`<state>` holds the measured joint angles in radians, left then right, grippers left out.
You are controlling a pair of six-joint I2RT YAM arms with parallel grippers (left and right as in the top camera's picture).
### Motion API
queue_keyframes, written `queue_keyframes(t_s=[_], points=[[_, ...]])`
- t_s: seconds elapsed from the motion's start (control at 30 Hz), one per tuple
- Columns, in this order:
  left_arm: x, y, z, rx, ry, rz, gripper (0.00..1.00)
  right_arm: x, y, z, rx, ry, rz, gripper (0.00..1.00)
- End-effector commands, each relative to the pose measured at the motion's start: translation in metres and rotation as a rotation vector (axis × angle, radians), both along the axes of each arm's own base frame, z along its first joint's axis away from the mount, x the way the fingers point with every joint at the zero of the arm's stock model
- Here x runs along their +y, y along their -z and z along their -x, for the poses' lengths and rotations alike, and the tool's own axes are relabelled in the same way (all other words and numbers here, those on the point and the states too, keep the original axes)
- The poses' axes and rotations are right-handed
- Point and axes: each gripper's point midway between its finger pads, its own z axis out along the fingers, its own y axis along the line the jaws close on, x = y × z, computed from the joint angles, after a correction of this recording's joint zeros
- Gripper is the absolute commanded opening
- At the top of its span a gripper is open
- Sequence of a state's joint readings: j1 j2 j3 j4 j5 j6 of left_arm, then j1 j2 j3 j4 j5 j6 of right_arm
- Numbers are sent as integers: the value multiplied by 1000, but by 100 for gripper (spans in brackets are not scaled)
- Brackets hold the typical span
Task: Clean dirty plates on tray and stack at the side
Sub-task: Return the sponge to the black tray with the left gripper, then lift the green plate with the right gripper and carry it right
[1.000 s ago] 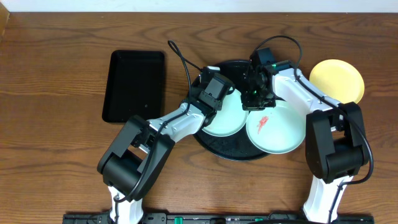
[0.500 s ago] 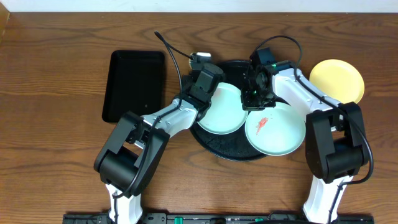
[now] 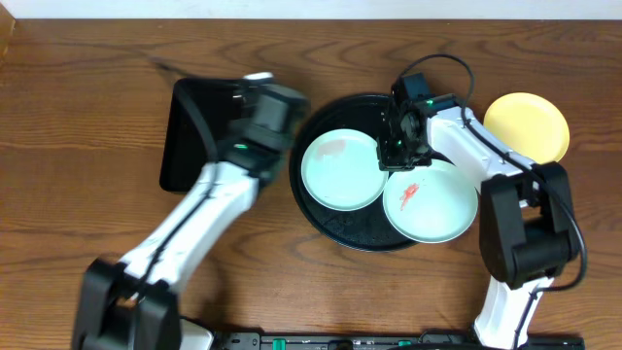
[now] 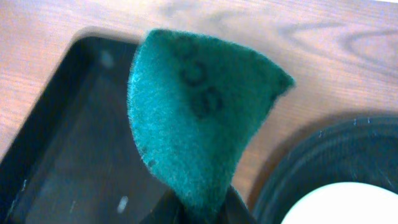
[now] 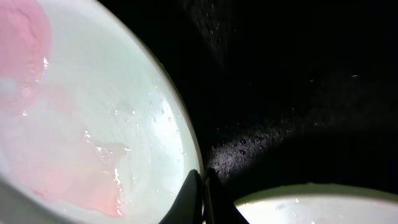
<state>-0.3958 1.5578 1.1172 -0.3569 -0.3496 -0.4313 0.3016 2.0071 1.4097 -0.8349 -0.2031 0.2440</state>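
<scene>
My right gripper will rise toward the yellow plate (image 3: pixel 526 126), but the mint plate will slip from its fingers and drop back into the round tray, so the gripper will next need to open and return for the plate, with the green scouring pad clear of the plate.
Two pale mint plates lie on the round black tray (image 3: pixel 367 239). The left plate (image 3: pixel 340 175) has a faint pink smear, and the right plate (image 3: pixel 432 204) has a red smear. My right gripper (image 3: pixel 397 154) is shut on the left plate's right rim; the right wrist view shows its fingers (image 5: pixel 194 194) pinching that rim (image 5: pixel 93 124). The yellow plate (image 3: pixel 526 126) sits on the tabletop at the right. My left gripper (image 3: pixel 264 105), blurred, is shut on a green scouring pad (image 4: pixel 199 118) near the rectangular tray's right edge.
A smaller rectangular black tray (image 3: pixel 199 136) lies left of the round tray; it also shows in the left wrist view (image 4: pixel 62 155). Bare wood tabletop (image 3: pixel 87 194) surrounds both trays. The right arm's cable loops above the round tray's far rim.
My left arm has swung left, off the left mint plate, to the rectangular tray's right edge, carrying the pad. The right gripper and the plates have stayed put.
</scene>
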Motion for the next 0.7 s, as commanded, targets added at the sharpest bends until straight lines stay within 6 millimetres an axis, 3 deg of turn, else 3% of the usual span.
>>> queue_keyframes(t_s=[0.0, 0.13, 0.27, 0.47, 0.67], points=[[5, 7, 14, 115, 12, 227, 8, -6, -56, -16, -176, -6, 1, 1], [55, 27, 39, 259, -108, 211, 8, -28, -108, -28, -363, 4, 116, 1], [87, 37, 56, 338, -199, 207, 8, -44, -158, -29, -537, -61, 249, 1], [97, 38, 60, 353, -231, 210, 8, -50, -221, -28, -765, -160, 476, 1], [98, 40, 64, 370, -233, 207, 8, -32, -257, -21, -893, -280, 664, 1]])
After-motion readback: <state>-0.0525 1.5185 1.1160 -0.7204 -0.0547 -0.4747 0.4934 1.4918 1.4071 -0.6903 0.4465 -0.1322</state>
